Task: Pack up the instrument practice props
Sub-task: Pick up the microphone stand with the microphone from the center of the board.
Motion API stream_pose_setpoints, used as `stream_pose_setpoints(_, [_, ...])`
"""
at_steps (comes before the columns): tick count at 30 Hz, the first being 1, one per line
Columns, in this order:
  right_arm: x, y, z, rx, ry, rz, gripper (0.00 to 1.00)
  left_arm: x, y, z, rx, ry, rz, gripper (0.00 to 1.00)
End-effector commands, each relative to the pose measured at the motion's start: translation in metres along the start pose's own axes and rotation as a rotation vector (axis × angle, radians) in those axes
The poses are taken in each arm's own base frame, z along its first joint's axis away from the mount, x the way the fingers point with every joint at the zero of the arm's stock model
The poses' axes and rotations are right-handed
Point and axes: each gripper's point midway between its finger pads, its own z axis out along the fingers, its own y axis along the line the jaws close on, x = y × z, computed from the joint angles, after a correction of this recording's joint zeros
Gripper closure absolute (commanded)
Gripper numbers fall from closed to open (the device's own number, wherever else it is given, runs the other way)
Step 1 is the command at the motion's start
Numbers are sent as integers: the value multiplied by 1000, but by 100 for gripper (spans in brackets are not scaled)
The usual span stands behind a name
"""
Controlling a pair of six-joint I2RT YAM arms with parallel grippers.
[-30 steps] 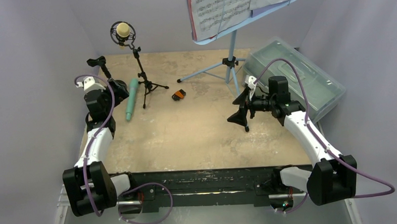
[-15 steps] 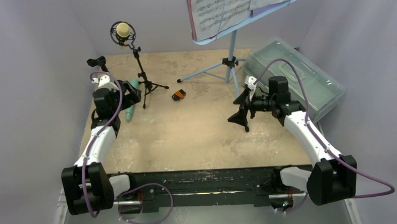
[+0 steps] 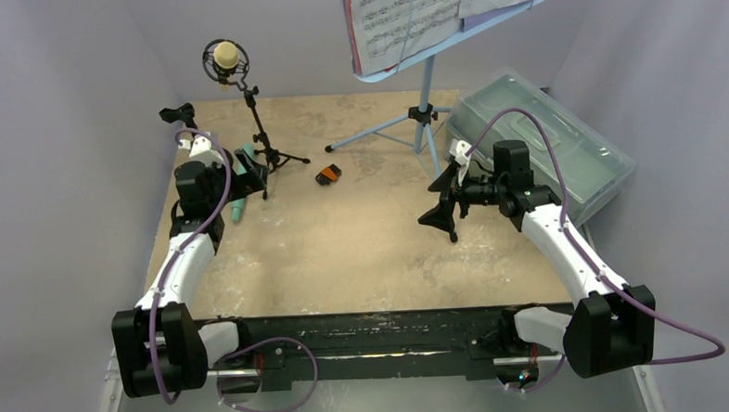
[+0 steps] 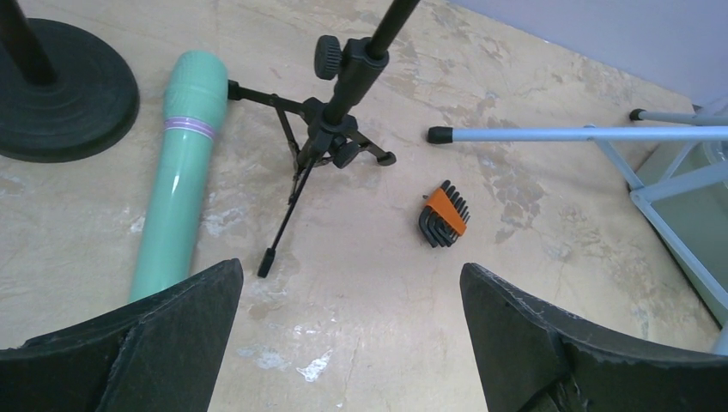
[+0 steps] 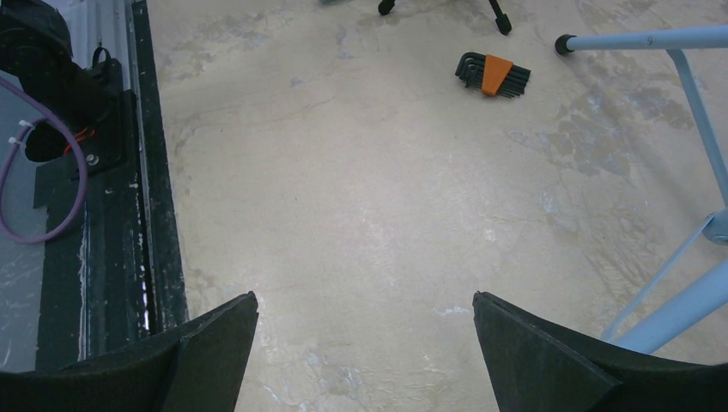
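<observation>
My left gripper should move outward, its fingers tilting toward level, onto the tripod's bare pole (image 3: 261, 124), which stands upright between legs and microphone.
A teal microphone (image 4: 176, 197) lies on the table beside a black round-base pole (image 4: 60, 90). Next to it stands a black tripod (image 4: 330, 137) that carries a beige microphone (image 3: 226, 56). My left gripper (image 3: 253, 174) hovers open just right of the teal microphone (image 3: 237, 210), with a black tripod leg in view between its fingers (image 4: 348, 268). A light-blue music rack (image 3: 446, 37) holds white sheets (image 3: 408, 9) on tripod legs (image 3: 422, 115) at the back. My right gripper (image 3: 430, 203) stands open and empty over the table (image 5: 365, 296), near the rack's legs (image 5: 678, 309).
A translucent grey-green plastic box (image 3: 544, 142) with its lid on sits at the back right. A small orange-and-black hex key set (image 3: 328, 174) lies between the tripod and the rack's legs. Grey walls close in on both sides.
My left arm has swung right, from over the round-base pole to beside the teal microphone and tripod. The right arm has not moved.
</observation>
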Motion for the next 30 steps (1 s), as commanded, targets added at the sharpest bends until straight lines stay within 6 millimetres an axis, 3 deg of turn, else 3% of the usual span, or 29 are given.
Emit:
stream_pose_setpoints(1, [-17,0,-6,14,-25,-50,1,-18,-21,-1,87,-53,49,3])
stream_pose_setpoints(30, [-16,2,-6,-2,-26,-48,1,-20,-45,0,210,-84,80,1])
